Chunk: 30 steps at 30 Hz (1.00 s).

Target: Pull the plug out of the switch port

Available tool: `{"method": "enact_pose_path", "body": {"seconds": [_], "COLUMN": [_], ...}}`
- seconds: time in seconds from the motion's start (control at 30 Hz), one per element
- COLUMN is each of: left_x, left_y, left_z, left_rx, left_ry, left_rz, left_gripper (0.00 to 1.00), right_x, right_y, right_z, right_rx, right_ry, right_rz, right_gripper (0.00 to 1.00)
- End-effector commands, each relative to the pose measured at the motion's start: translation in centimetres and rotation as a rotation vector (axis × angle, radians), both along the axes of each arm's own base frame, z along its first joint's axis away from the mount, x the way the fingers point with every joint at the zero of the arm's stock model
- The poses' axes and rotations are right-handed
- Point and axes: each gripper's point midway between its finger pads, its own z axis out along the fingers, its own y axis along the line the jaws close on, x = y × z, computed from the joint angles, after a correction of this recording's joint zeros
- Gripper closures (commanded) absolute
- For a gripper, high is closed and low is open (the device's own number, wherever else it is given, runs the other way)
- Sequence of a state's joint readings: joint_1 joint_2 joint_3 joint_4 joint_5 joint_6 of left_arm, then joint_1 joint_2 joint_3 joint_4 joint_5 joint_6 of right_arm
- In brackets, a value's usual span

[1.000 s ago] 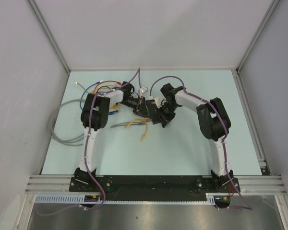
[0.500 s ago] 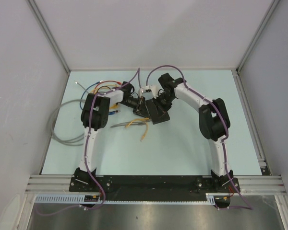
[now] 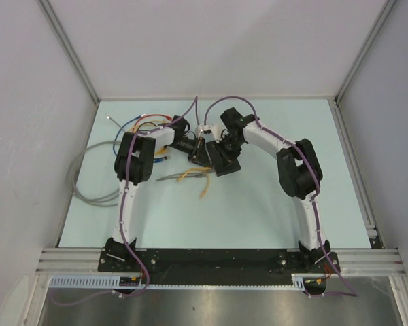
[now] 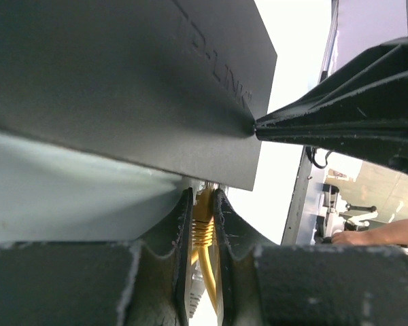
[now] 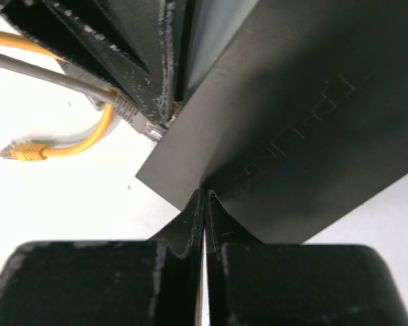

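Note:
The left gripper will next pull the yellow plug away from the switch point(image 3: 221, 163), then move it up and outward and let it go over the coloured cables, because unplugged ends already lie there.
The switch point(image 3: 221, 163) is a flat black box lying mid-table between both arms. In the left wrist view the switch point(image 4: 122, 81) fills the top. My left gripper point(image 4: 202, 198) is shut on a yellow plug point(image 4: 202, 227) that sits at the switch's socket edge. My right gripper point(image 5: 204, 193) is shut, and its tips press on the top face of the switch point(image 5: 292, 115) near a corner. In the top view the left gripper point(image 3: 194, 145) is at the switch's left and the right gripper point(image 3: 222, 144) is above it.
A grey cable plug point(image 5: 132, 117) meets the switch edge beside the left fingers point(image 5: 122, 41). A yellow cable ends in a loose plug point(image 5: 19, 153) on the table. Loops of grey cable point(image 3: 95, 178) and coloured cables point(image 3: 141, 123) lie at the left.
My right arm has swung left and back, bringing its shut gripper onto the switch's top. The left arm has held still on the plug.

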<state>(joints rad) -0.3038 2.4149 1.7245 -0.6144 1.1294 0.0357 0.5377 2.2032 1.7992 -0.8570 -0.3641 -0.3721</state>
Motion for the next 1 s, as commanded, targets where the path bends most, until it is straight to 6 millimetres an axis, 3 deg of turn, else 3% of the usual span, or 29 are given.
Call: {"method": "enact_pose_path", "body": {"seconds": [0.0, 0.17, 0.4, 0.53, 0.73, 0.93, 0.97], "left_x": [2.2, 3.9, 0.8, 2.0, 5.9, 8.0, 8.6], "left_y": [2.3, 2.5, 2.0, 2.0, 3.3, 7.8, 9.4], "left_z": [-0.6, 0.2, -1.3, 0.0, 7.3, 16.0, 17.0], "left_rx": [0.080, 0.095, 0.085, 0.078, 0.024, -0.044, -0.045], "left_ry": [-0.092, -0.157, -0.076, -0.117, -0.288, -0.438, -0.461], "left_rz": [0.035, 0.038, 0.008, 0.015, 0.066, 0.183, 0.217], "left_gripper": [1.00, 1.00, 1.00, 1.00, 1.00, 1.00, 1.00], "right_x": [-3.4, -4.3, -4.3, -4.3, -4.1, -3.8, -3.8], "right_y": [-1.9, -1.8, -1.9, -2.0, -2.3, -2.5, -2.4], "right_z": [-5.4, -5.7, -5.8, -5.8, -5.9, -5.6, -5.6], "right_rx": [-0.133, -0.135, -0.147, -0.155, -0.161, -0.165, -0.166], "right_ry": [0.096, 0.114, 0.107, 0.103, 0.096, 0.082, 0.080], "right_rz": [0.037, 0.047, 0.050, 0.052, 0.049, 0.046, 0.045], "right_gripper": [1.00, 1.00, 1.00, 1.00, 1.00, 1.00, 1.00]}}
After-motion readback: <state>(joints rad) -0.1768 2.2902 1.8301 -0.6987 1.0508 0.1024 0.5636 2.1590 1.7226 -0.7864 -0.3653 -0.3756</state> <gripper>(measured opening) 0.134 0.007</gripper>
